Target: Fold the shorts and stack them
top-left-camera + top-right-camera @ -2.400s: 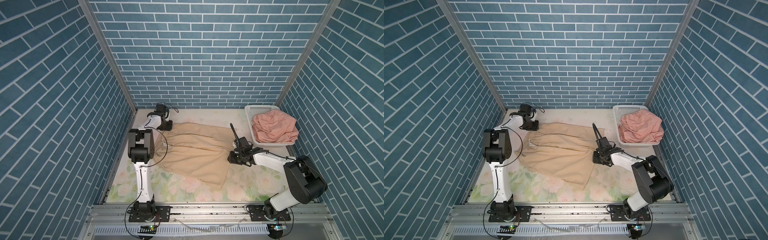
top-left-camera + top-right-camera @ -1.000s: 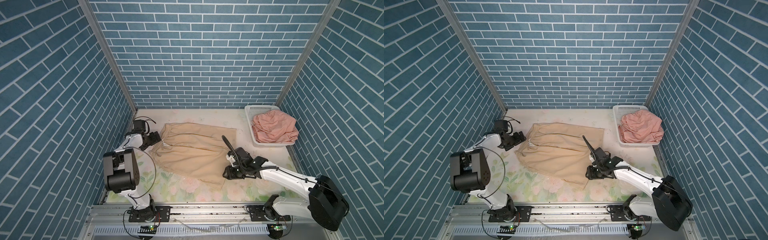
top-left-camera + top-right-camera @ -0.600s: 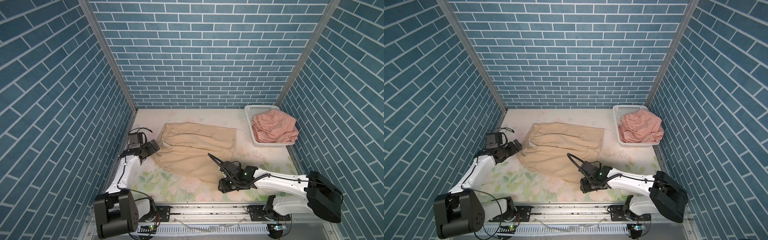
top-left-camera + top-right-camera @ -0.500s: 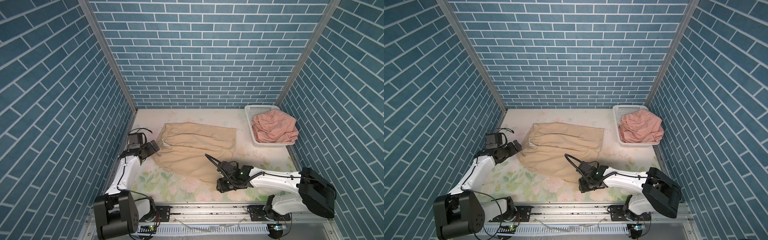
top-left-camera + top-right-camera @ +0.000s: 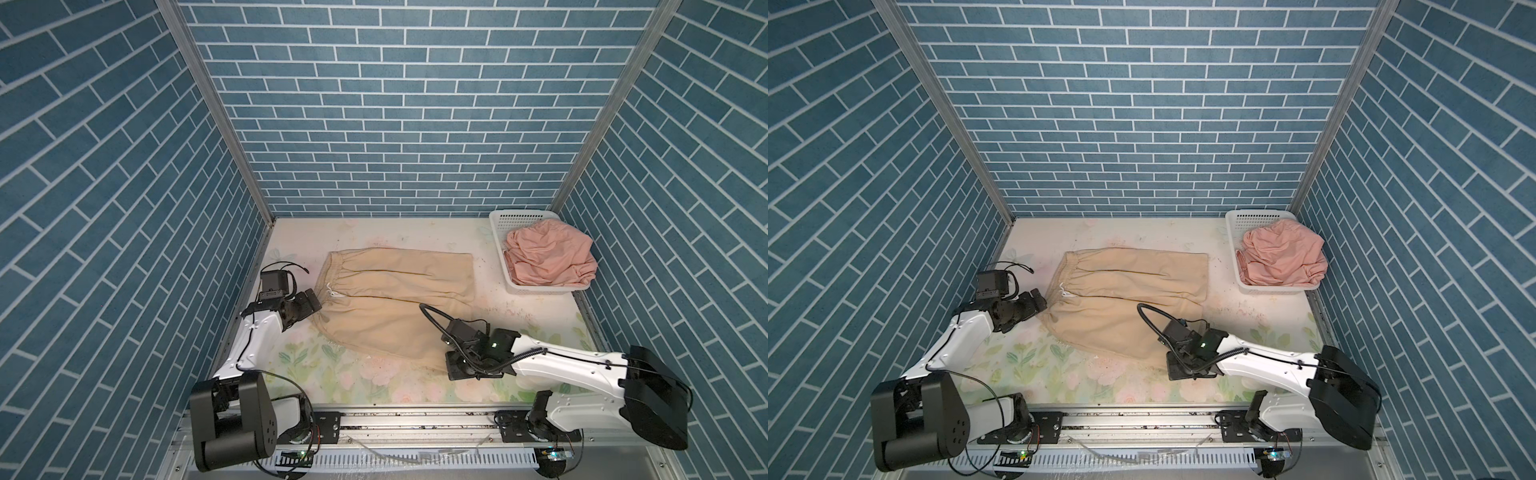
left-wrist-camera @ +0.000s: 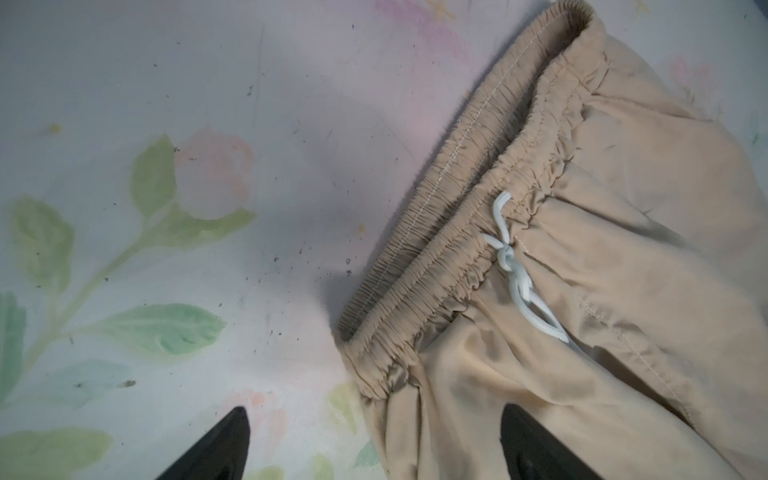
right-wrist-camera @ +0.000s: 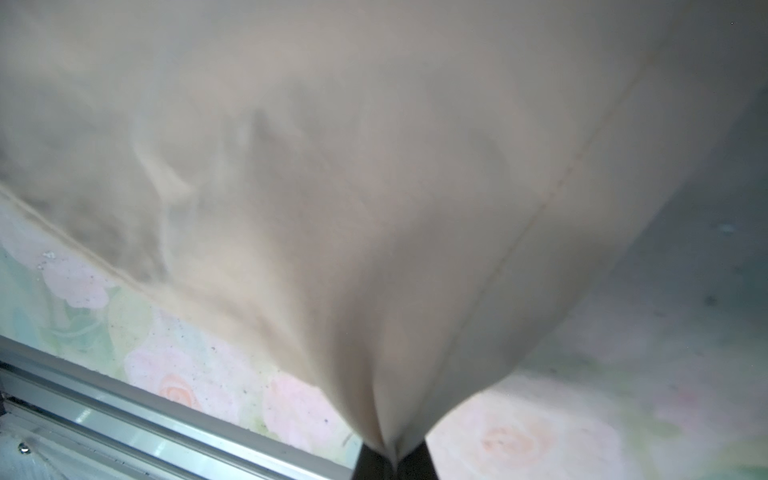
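Note:
The near leg's hem is already held by my right gripper, so I should bring my left gripper down and back onto the waistband's near corner [image 5: 320, 321] [image 6: 377, 369] and close it.
The beige shorts [image 5: 395, 307] [image 5: 1125, 299] lie spread on the floral table, waistband [image 6: 457, 232] to the left and legs to the right in both top views. My left gripper [image 5: 313, 301] [image 5: 1040, 305] [image 6: 374, 436] is open, its fingertips straddling the near corner of the waistband, close to the white drawstring [image 6: 515, 274]. My right gripper [image 5: 451, 365] [image 5: 1173, 368] [image 7: 392, 461] is shut on the near leg's hem corner, where the cloth bunches into its jaws. The pink shorts [image 5: 548, 257] [image 5: 1283, 257] sit crumpled in the basket.
The white perforated basket [image 5: 519, 214] [image 5: 1258, 216] stands at the back right corner. Blue brick walls close in three sides. A metal rail [image 7: 166, 436] runs along the table's front edge, close to my right gripper.
My right gripper slid toward the front along the near leg and has closed on its hem corner. My left arm swung from the back waistband corner to the near one, jaws still open.

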Tool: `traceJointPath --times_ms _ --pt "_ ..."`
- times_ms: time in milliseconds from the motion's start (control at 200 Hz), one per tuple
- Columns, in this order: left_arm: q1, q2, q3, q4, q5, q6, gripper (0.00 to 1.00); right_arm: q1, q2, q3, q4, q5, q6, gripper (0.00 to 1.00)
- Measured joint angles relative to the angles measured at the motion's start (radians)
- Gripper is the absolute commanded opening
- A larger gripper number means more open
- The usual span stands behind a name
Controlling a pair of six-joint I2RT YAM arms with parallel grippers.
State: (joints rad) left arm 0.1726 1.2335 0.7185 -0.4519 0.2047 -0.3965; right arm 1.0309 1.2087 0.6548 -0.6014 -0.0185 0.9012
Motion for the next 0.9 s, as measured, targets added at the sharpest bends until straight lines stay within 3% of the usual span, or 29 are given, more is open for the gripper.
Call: traceJointPath --times_ms 125,230,405,620,785,900 --pt "-0.024 0.019 -0.024 0.020 0.052 0.013 0.90 -0.103 -0.093 -0.019 -0.085 0.008 -0.011 0.00" --pt "-0.111 0.035 -0.028 0.021 0.059 0.031 0.90 -0.193 -0.138 -0.019 -0.133 0.006 -0.039 0.00" --pt "-0.237 0.035 -0.033 0.017 0.047 0.047 0.80 -0.303 -0.142 -0.018 -0.172 -0.006 -0.095 0.00" --pt "-0.249 0.029 -0.081 -0.031 0.007 0.027 0.72 -0.352 -0.103 0.010 -0.183 -0.028 -0.147 0.00" --pt "-0.250 0.004 -0.138 -0.028 0.037 -0.008 0.64 -0.368 -0.086 0.019 -0.176 -0.036 -0.163 0.00" --pt "-0.250 -0.007 -0.163 -0.019 0.056 -0.029 0.49 -0.372 -0.085 0.019 -0.176 -0.037 -0.169 0.00"
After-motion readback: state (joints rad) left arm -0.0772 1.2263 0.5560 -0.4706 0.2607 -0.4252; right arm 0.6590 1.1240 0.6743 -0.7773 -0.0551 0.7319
